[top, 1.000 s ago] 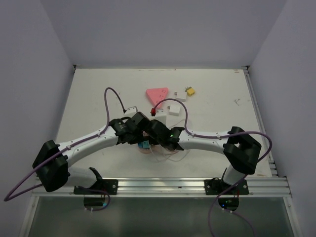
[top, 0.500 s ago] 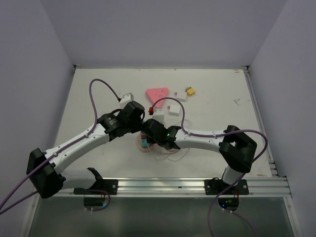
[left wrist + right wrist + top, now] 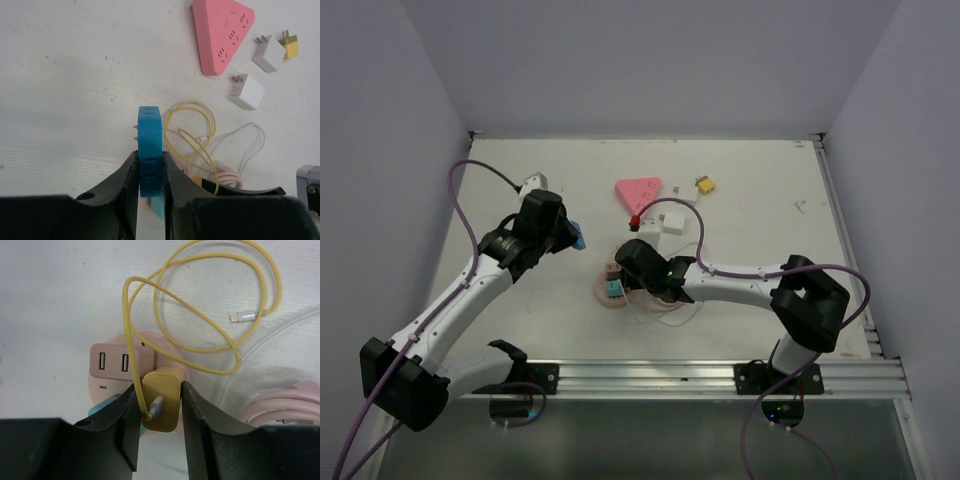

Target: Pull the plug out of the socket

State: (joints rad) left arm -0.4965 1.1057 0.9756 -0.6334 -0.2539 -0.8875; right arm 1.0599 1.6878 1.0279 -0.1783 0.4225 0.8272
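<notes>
Next, my left gripper needs to move outward and down to release the blue plug (image 3: 579, 240) near the pink power strip, as bare tabletop lies outward of and below the gripper.
My left gripper (image 3: 570, 236) is shut on a blue plug (image 3: 579, 240) and holds it above the table, left of the round pink socket (image 3: 608, 294). In the left wrist view the blue plug (image 3: 150, 135) stands edge-on between my fingers (image 3: 150, 156), its metal prongs bare and pointing left. My right gripper (image 3: 632, 266) is at the socket. In the right wrist view it (image 3: 160, 390) closes on a yellow charger (image 3: 162, 405) plugged into the pink socket (image 3: 117, 360). A teal plug (image 3: 613, 290) sits in the socket too.
A yellow cable (image 3: 210, 305) loops from the charger. A coiled pink cord (image 3: 280, 410) and white cable lie right of the socket. A pink triangular power strip (image 3: 638, 190), white adapters (image 3: 673, 222) and a yellow adapter (image 3: 704, 185) lie behind.
My left arm has drawn back up and to the left from the socket, carrying the blue plug clear of it. My right gripper has stayed at the socket.
</notes>
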